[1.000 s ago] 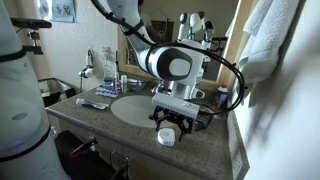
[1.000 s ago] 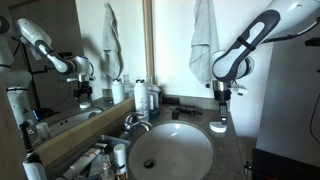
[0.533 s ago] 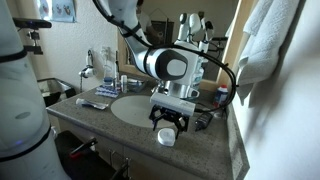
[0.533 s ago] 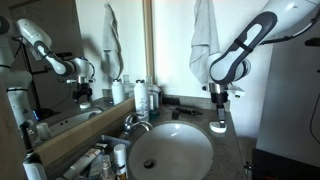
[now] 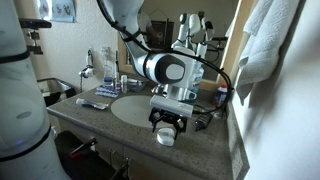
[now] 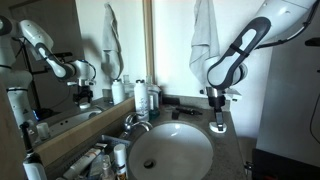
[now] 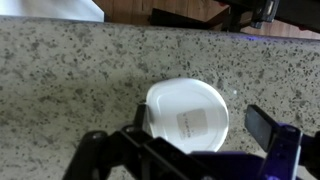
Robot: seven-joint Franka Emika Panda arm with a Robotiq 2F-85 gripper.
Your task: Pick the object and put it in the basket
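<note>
The gripper eases slightly down around the puck's round white rim (image 5: 166, 137) (image 7: 187, 115) next and closes from both sides. This is because the puck sits directly below it between its open fingers.
The object is a flat round white puck (image 7: 188, 115) with a small label, lying on the speckled stone counter (image 7: 70, 70) beside the sink. It also shows in both exterior views (image 5: 166, 138) (image 6: 218, 127). My gripper (image 7: 200, 128) hangs right over it, open, with one dark finger on each side of the puck. In both exterior views the gripper (image 5: 168, 127) (image 6: 218, 115) points straight down, just above the puck. I cannot make out a basket in any view.
The round sink bowl (image 6: 170, 150) (image 5: 133, 108) with its faucet (image 6: 133, 122) lies beside the puck. White bottles (image 6: 146, 96) stand by the mirror. A dark item (image 6: 183, 112) lies behind the sink. A towel (image 6: 205, 40) hangs on the wall. The counter's edge (image 5: 150, 150) is close.
The arm has shifted slightly sideways over the puck and settled a little lower. The gripper stays open and the puck has not moved.
</note>
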